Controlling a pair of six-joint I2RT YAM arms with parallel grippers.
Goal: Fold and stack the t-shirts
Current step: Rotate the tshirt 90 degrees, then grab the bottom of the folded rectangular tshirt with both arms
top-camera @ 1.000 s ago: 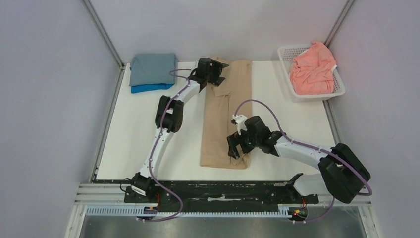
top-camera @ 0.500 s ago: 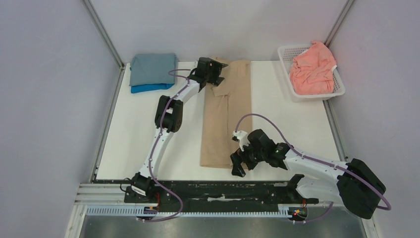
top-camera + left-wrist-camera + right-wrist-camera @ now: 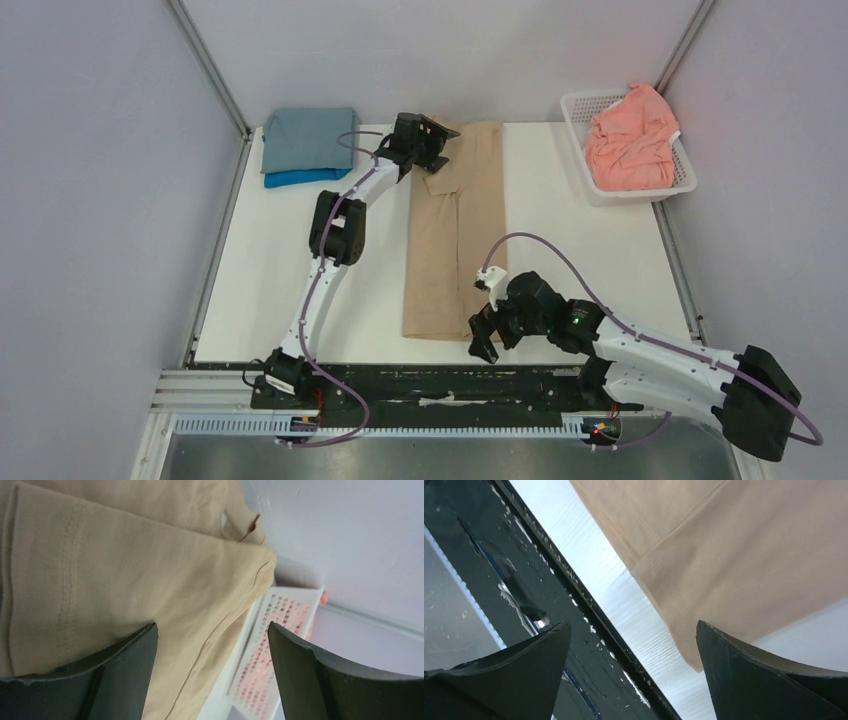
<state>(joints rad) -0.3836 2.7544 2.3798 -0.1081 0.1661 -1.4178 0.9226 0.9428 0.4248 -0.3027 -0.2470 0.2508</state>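
The robot's left gripper will move back along the tan t-shirt onto the t-shirt's free near hem corner [image 3: 407, 333], because the right gripper is already at the other one.
The tan t-shirt [image 3: 455, 240] lies folded into a long narrow strip down the middle of the table. My left gripper [image 3: 432, 140] stands open low over its far left end, where a sleeve is folded in; in the left wrist view the tan cloth [image 3: 125, 570] fills the space under the left gripper [image 3: 212, 630]. My right gripper [image 3: 484, 338] is open at the strip's near right corner, holding nothing. In the right wrist view the hem corner [image 3: 734, 545] lies just ahead of the right gripper [image 3: 633, 627]. A grey-blue t-shirt [image 3: 308, 138] sits folded on a bright blue one [image 3: 300, 178].
A white lattice basket [image 3: 640, 195] at the far right holds a crumpled salmon-pink t-shirt [image 3: 630, 140]; the basket [image 3: 280, 630] also shows past the tan cloth. A black rail [image 3: 549, 570] runs along the table's near edge under my right gripper. Walls enclose the table.
My right arm has drawn back toward the near edge, from above the tan strip's lower end to just off its near right corner. The left arm has barely shifted.
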